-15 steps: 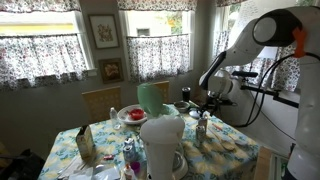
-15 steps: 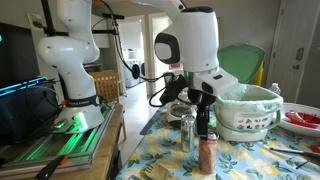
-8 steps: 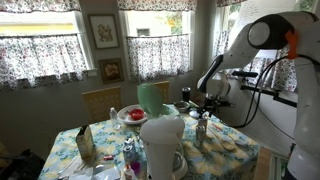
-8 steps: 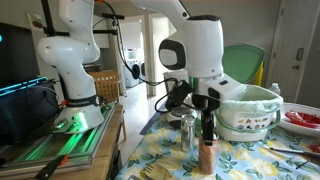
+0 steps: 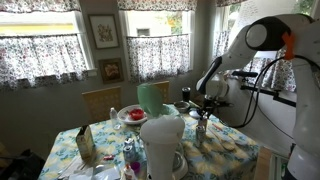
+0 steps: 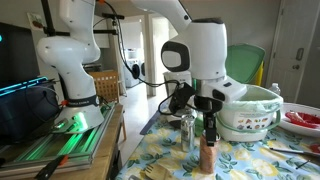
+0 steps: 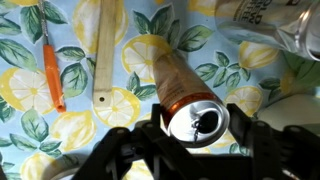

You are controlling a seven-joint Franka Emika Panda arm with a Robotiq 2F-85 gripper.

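Note:
The white bin's green lid is raised, so I will next lift the orange-brown can in my gripper up and over the bin's opening to release it.
A tall orange-brown drink can (image 7: 168, 72) with a silver top stands upright on the lemon-print tablecloth (image 7: 30, 130). In the wrist view my gripper (image 7: 195, 121) straddles that silver top, one finger pressed against each side, shut on it. In an exterior view the gripper (image 6: 208, 126) hangs straight down over the can (image 6: 207, 156), next to a silver can. From across the table the gripper (image 5: 203, 113) shows at the far right end, with the can (image 5: 201, 130) small below it.
A white lined bin stands just behind the can, a red bowl (image 6: 303, 120) beyond it. An orange-handled tool (image 7: 50, 68) and a wooden stick (image 7: 104, 55) lie on the cloth. A white kettle (image 5: 163, 145) and a carton (image 5: 85, 143) crowd the near end.
The gripper has come down a little over the can and its fingers have closed in from wide open onto the silver top.

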